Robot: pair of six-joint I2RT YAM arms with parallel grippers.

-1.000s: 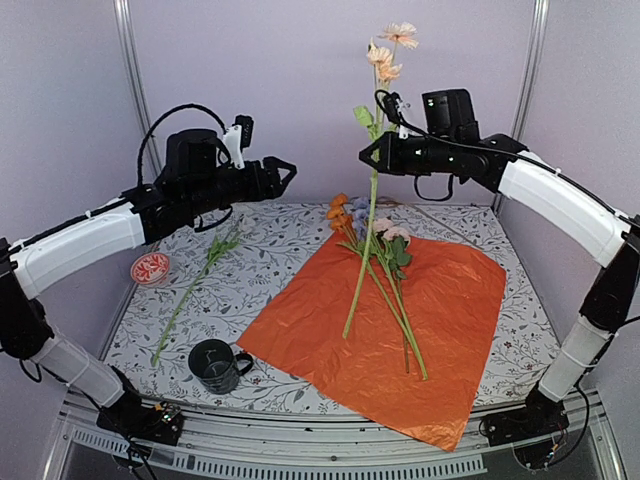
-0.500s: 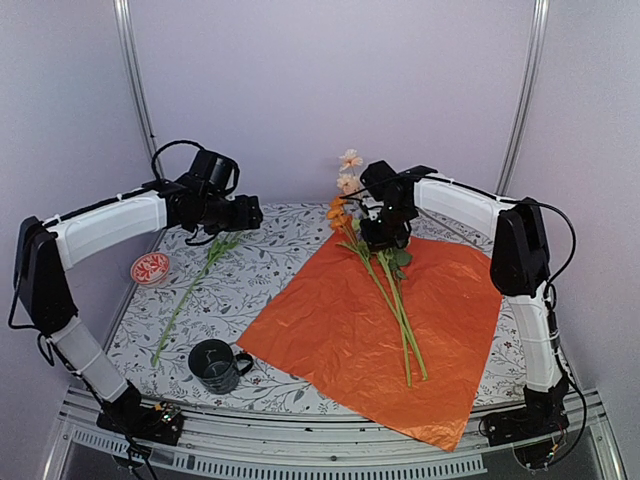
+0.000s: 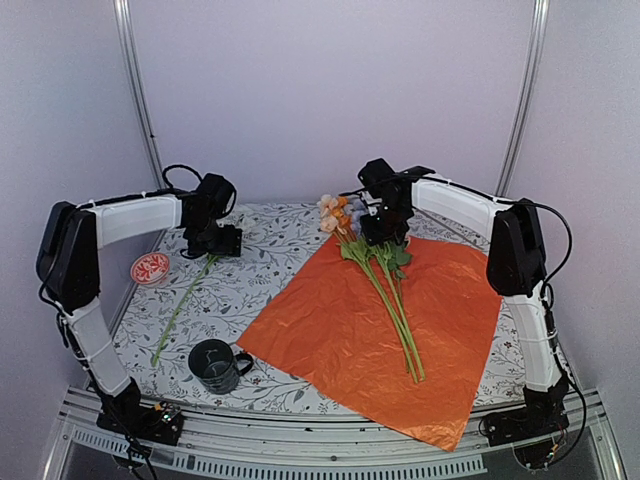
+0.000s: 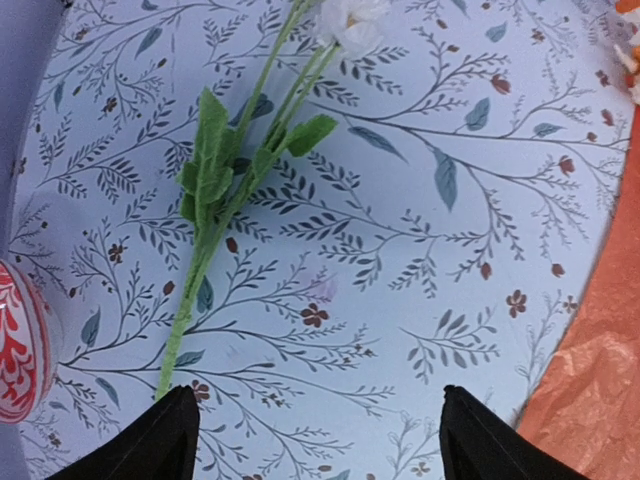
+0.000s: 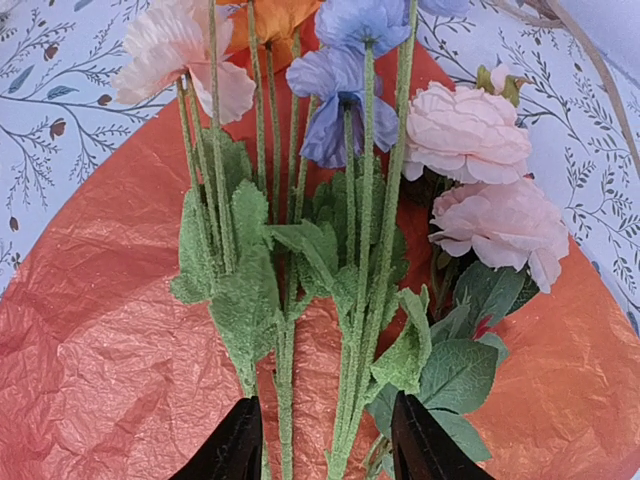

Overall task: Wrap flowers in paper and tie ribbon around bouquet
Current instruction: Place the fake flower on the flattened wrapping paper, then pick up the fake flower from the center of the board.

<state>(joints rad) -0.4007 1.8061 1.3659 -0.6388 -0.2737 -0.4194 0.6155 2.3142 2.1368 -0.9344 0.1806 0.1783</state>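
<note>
My left gripper shifts toward the bowl next, then lowers onto the off-center green stem just below its leaves.
The flowers (image 3: 386, 285) lie in a bunch on the paper (image 3: 330, 340), which shows its orange-red side, with their heads toward the back. My right gripper (image 3: 383, 230) hangs just over the stems (image 5: 355, 330) below the heads. It is open, its fingers (image 5: 232, 448) standing either side of several stems without pinching them. One more flower (image 3: 192, 290), with a white head (image 4: 350, 20), lies on the tablecloth to the left. My left gripper (image 3: 222, 243) is open above its upper stem (image 4: 215, 225), which sits beside the left finger (image 4: 160, 440). A tan ribbon (image 5: 590, 55) strand runs behind the pink heads.
A black mug (image 3: 216, 364) stands near the front left, beside the paper's corner. A red and white bowl (image 3: 150, 268) sits at the table's left edge, also seen in the left wrist view (image 4: 15, 340). The paper's edge (image 4: 590, 390) lies to the right of the left gripper.
My right arm came down from high up with the peach flower, laid it with the bunch on the paper and opened its jaws. My left arm dropped toward the lone flower.
</note>
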